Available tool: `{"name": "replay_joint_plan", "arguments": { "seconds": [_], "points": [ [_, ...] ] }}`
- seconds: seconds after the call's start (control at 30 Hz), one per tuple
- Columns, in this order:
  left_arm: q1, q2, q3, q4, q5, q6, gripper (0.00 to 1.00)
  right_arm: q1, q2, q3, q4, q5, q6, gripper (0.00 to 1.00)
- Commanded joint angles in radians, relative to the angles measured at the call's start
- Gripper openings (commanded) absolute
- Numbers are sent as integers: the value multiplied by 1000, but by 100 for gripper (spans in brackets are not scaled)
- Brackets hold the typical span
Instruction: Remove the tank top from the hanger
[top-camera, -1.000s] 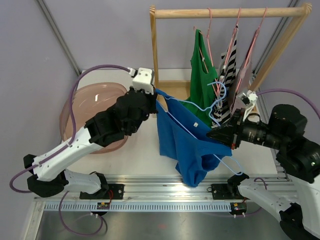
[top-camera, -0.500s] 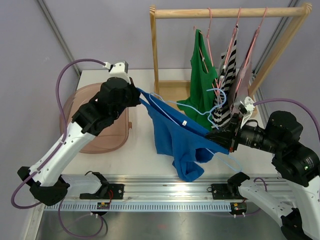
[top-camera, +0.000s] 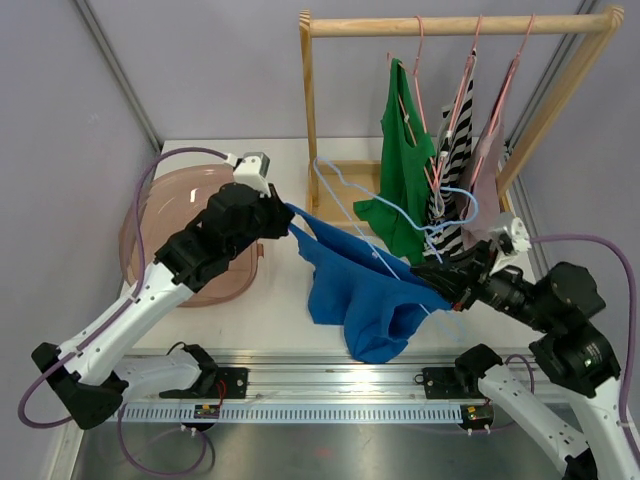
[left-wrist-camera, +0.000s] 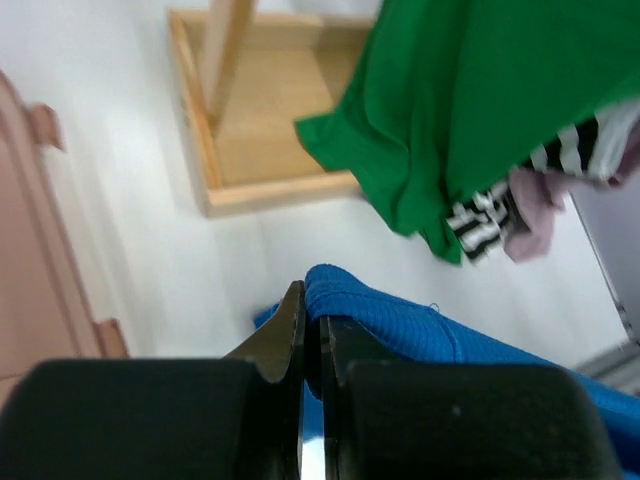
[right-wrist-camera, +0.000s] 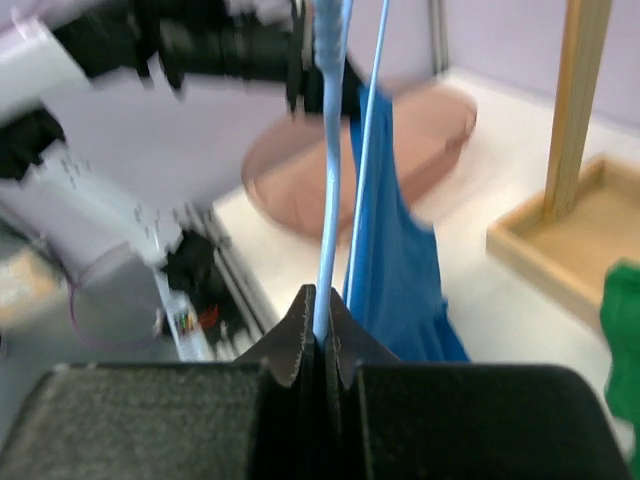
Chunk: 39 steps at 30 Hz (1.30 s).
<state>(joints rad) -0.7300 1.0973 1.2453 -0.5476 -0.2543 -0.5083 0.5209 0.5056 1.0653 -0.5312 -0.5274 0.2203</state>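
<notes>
My left gripper moves down and back to the tabletop by the metal bar next and releases the tank top's fold, since the hanger's end already stands free of cloth.
A blue tank top hangs stretched between my two grippers over the table's middle. My left gripper is shut on its shoulder strap, seen as blue ribbed cloth between the fingers in the left wrist view. A light blue wire hanger sticks up out of the top, its left end free above the cloth. My right gripper is shut on the hanger's wire, with the blue top hanging beside it.
A wooden rack at the back right holds a green top, a striped top and a pink one on pink hangers. Its wooden base tray lies behind. A pink basin sits at the left.
The hanger's left end has come out of the blue top and tilted up. My left gripper lowered a little, still holding the strap; my right gripper swung round with the hanger.
</notes>
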Motion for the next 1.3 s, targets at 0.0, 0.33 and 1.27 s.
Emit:
{"name": "replay_joint_plan", "arguments": {
  "seconds": [0.0, 0.33, 1.27],
  "points": [
    [15, -75, -104, 210, 192, -62, 0, 4, -81, -126, 422, 144, 141, 0],
    [-218, -108, -322, 534, 546, 60, 0, 4, 40, -298, 994, 267, 332, 0],
    [-336, -148, -481, 350, 258, 10, 2, 4, 134, -443, 1204, 354, 228, 0]
  ]
}}
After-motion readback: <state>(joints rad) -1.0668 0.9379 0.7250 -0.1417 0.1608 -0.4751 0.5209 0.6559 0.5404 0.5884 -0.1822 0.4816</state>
